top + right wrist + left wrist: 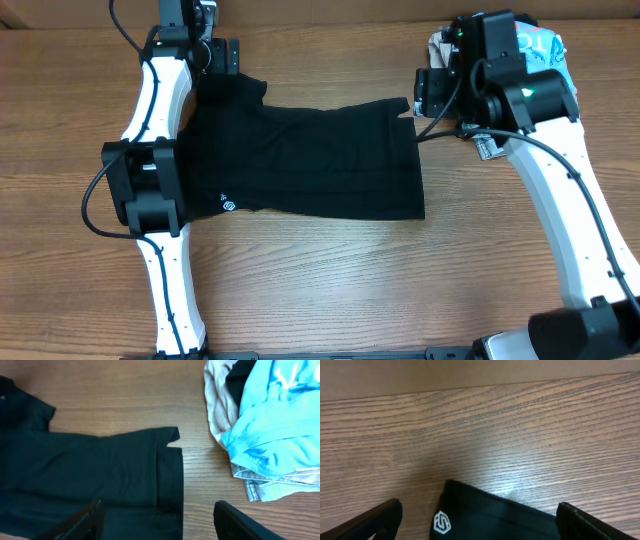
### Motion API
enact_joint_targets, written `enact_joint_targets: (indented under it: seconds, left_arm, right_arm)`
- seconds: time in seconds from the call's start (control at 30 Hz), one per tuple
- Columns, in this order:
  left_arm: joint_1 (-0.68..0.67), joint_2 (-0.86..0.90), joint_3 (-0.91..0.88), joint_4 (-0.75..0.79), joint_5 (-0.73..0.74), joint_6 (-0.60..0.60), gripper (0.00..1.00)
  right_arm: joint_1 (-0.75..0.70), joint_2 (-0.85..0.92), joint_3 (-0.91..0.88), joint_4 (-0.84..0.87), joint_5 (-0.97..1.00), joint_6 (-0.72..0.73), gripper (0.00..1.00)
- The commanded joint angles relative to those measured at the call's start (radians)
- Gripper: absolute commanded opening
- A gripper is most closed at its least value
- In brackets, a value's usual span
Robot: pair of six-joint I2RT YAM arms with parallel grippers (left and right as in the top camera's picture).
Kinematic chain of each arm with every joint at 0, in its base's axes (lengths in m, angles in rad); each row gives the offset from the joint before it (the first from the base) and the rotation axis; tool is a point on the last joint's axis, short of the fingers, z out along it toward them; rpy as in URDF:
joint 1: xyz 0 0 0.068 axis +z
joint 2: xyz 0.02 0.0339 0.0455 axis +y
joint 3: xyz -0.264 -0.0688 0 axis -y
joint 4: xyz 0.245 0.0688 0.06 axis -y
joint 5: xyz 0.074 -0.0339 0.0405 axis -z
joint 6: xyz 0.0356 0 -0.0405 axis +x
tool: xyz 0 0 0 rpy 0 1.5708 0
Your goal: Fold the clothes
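The garment's far corner with the white logo is below my left gripper, between its spread fingers, so I will move the gripper down onto that corner next and close it.
The clothes are one black garment (310, 160) lying flat across the middle of the wooden table, with a small white logo (228, 203) near its front left. My left gripper (222, 58) hovers open over the far left sleeve. In the left wrist view a black fabric corner (495, 520) with a white logo (441, 522) lies between its spread fingers (479, 506). My right gripper (428, 92) is open above the garment's far right corner. In the right wrist view the garment's right edge (170, 485) runs between its fingers (159, 504). Neither gripper holds anything.
A pile of other clothes sits at the far right: a light blue shirt (545, 50) (270, 425) over beige fabric (217, 405). My left arm (150, 190) stretches along the garment's left side and hides it there. The table's far edge (480, 390) is close behind the left gripper.
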Motion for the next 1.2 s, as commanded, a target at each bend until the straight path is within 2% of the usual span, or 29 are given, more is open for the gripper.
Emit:
enact_joint_targets:
  seconds: [0.0, 0.23, 0.4, 0.6, 0.7, 0.83, 0.9, 0.97, 1.17]
  left_arm:
    - [-0.005, 0.040, 0.039, 0.019, -0.003, 0.030, 0.99]
    - [-0.014, 0.090, 0.039, 0.022, -0.003, 0.030, 0.88]
    - [-0.017, 0.115, 0.039, 0.027, -0.003, 0.028, 0.84]
    - [-0.018, 0.134, 0.036, 0.022, 0.002, 0.013, 0.56]
    - [-0.021, 0.141, 0.035, 0.022, 0.000, -0.013, 0.35]
    - [-0.021, 0.129, 0.038, 0.021, 0.000, -0.020, 0.19]
    - [-0.021, 0.116, 0.044, 0.006, -0.001, -0.019, 0.05]
    - [-0.021, 0.091, 0.050, -0.025, -0.010, -0.024, 0.04]
    - [-0.020, -0.037, 0.051, -0.122, -0.015, -0.083, 0.04]
  right_arm:
    - [0.003, 0.025, -0.001, 0.003, -0.004, -0.004, 0.72]
    - [0.003, 0.064, -0.002, 0.009, -0.008, -0.003, 0.69]
    - [0.003, 0.064, -0.002, 0.021, -0.008, -0.004, 0.68]
    - [0.003, 0.064, -0.002, 0.026, -0.009, -0.003, 0.67]
    - [0.003, 0.064, -0.002, 0.027, -0.009, -0.003, 0.67]
    - [0.003, 0.064, -0.002, 0.044, -0.009, -0.003, 0.61]
    - [0.003, 0.064, -0.002, 0.068, -0.008, 0.009, 0.57]
    - [0.003, 0.066, -0.002, 0.101, -0.009, 0.024, 0.52]
    - [0.003, 0.126, -0.002, 0.225, -0.008, 0.026, 0.50]
